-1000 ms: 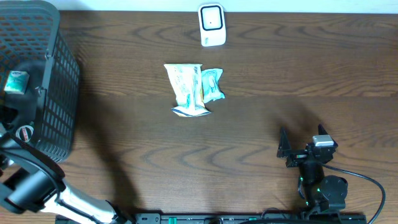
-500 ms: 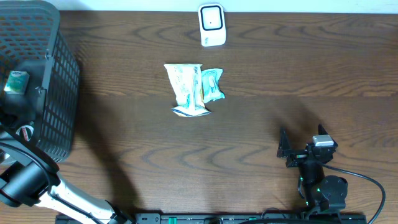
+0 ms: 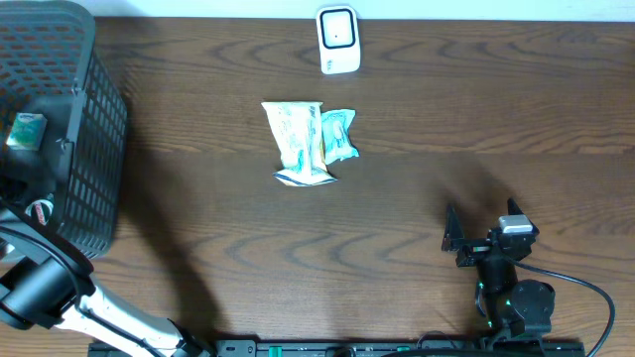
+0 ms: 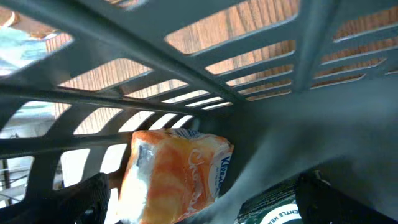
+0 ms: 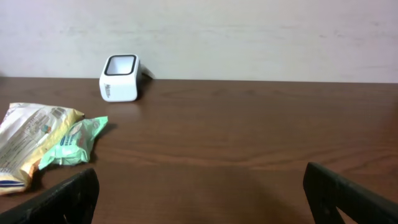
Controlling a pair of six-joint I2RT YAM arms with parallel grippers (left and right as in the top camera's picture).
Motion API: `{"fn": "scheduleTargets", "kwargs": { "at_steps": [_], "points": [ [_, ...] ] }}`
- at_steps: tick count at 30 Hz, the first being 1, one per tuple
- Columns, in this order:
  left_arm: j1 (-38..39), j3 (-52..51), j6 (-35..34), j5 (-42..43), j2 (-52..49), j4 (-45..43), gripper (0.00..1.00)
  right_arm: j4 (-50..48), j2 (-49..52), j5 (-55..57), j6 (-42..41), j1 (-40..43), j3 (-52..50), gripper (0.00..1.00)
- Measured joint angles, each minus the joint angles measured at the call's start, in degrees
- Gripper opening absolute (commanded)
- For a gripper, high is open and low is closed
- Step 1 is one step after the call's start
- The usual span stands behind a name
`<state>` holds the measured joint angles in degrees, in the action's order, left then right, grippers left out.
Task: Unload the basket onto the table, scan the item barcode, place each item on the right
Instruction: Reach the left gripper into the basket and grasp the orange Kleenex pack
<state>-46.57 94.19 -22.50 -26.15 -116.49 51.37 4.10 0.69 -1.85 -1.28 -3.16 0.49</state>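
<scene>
My left gripper will next move down toward the basket's side, where the orange tissue pack lies, then close on the pack's edge [image 4: 178, 182].
In the left wrist view my left gripper [image 4: 205, 208] is inside the black mesh basket [image 4: 205, 74]. It stands open, with one dark finger on each side of an orange-and-white tissue pack [image 4: 177, 177] lying on the basket floor. A dark green labelled item [image 4: 273, 211] lies just right of the pack. The white barcode scanner [image 3: 337, 40] stands at the table's far edge. My right gripper [image 3: 483, 224] rests open near the front right with nothing between its fingers [image 5: 68, 199].
A yellow-white packet [image 3: 295, 142] and a mint-green packet [image 3: 338, 134] lie side by side mid-table. The basket [image 3: 89, 149] fills the far left corner and holds a small green box [image 3: 24, 129]. My left arm [image 3: 45, 288] reaches up into it.
My left arm has shifted slightly left and down at the basket's edge. The right arm and the packets have not moved.
</scene>
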Motion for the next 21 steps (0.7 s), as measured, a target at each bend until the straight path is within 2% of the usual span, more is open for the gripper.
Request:
{"fn": "scheduleTargets", "kwargs": {
  "at_steps": [5, 12, 14, 18, 21],
  "points": [
    [-0.2, 0.0, 0.5, 0.6, -1.2, -0.1, 0.9, 0.0, 0.0, 0.0, 0.0, 0.0, 0.0, 0.99],
    [-1.8, 0.0, 1.6, 1.1, -2.9, 1.1, 0.64, 0.0, 0.0, 0.0, 0.0, 0.0, 0.0, 0.99],
    [-2.1, 0.0, 1.7, 1.5, -2.9, 1.1, 0.38, 0.0, 0.0, 0.0, 0.0, 0.0, 0.0, 0.99],
    [-2.1, 0.0, 1.6, 2.2, -2.9, 1.2, 0.08, 0.0, 0.0, 0.0, 0.0, 0.0, 0.0, 0.99],
    [-2.1, 0.0, 1.7, 2.4, -2.9, 1.5, 0.08, 0.0, 0.0, 0.0, 0.0, 0.0, 0.0, 0.99]
  ]
}}
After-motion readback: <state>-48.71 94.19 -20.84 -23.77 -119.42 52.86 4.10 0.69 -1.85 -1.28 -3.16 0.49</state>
